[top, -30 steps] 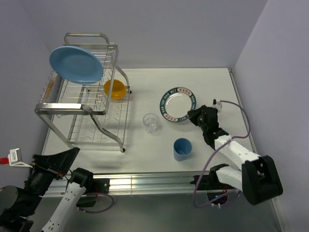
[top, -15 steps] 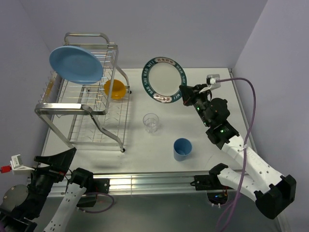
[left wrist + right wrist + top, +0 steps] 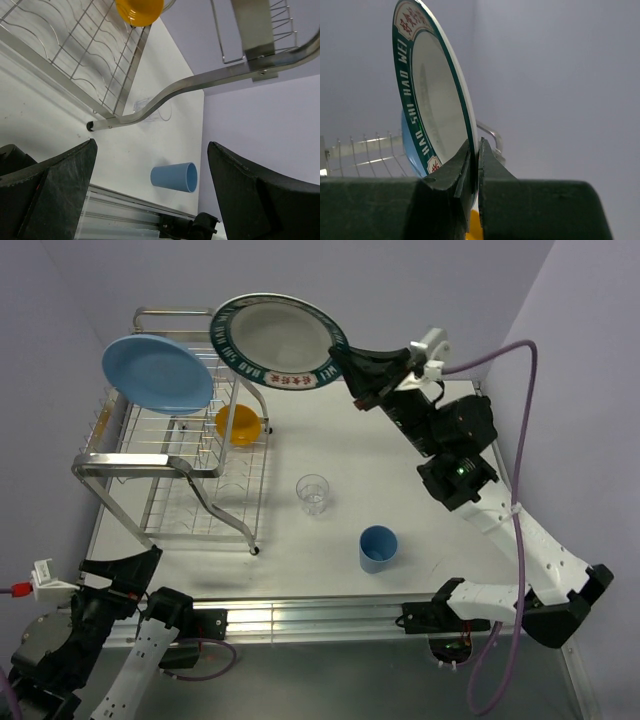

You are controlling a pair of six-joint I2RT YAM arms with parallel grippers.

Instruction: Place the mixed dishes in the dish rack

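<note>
I will move my right gripper across next, lower it and release, as empty wires of the upper level beside the light-blue plate are below it, to its left in the top view.
My right gripper (image 3: 345,358) is shut on the rim of the white plate with the dark teal lettered rim (image 3: 276,341) and holds it high, mostly to the right of the silver wire dish rack (image 3: 180,465). In the right wrist view the plate (image 3: 437,107) stands on edge between my fingers (image 3: 474,152). The light-blue plate (image 3: 157,372) stands in the rack's upper tier. The orange-yellow bowl (image 3: 238,424) lies in the lower tier. The clear glass (image 3: 313,493) and the blue cup (image 3: 378,548) stand on the table. My left gripper (image 3: 150,165) is open and empty, low near the table's front left.
The rack's bent tube leg (image 3: 200,82) crosses the left wrist view, with the bowl (image 3: 140,11) above it and the cup (image 3: 174,177) beyond. An aluminium rail (image 3: 300,620) runs along the table's near edge. Walls close in behind and on the right.
My right arm has lifted the lettered plate off the table and carried it up and left, from the table's right middle to just by the rack's back right corner. The left arm has barely moved.
</note>
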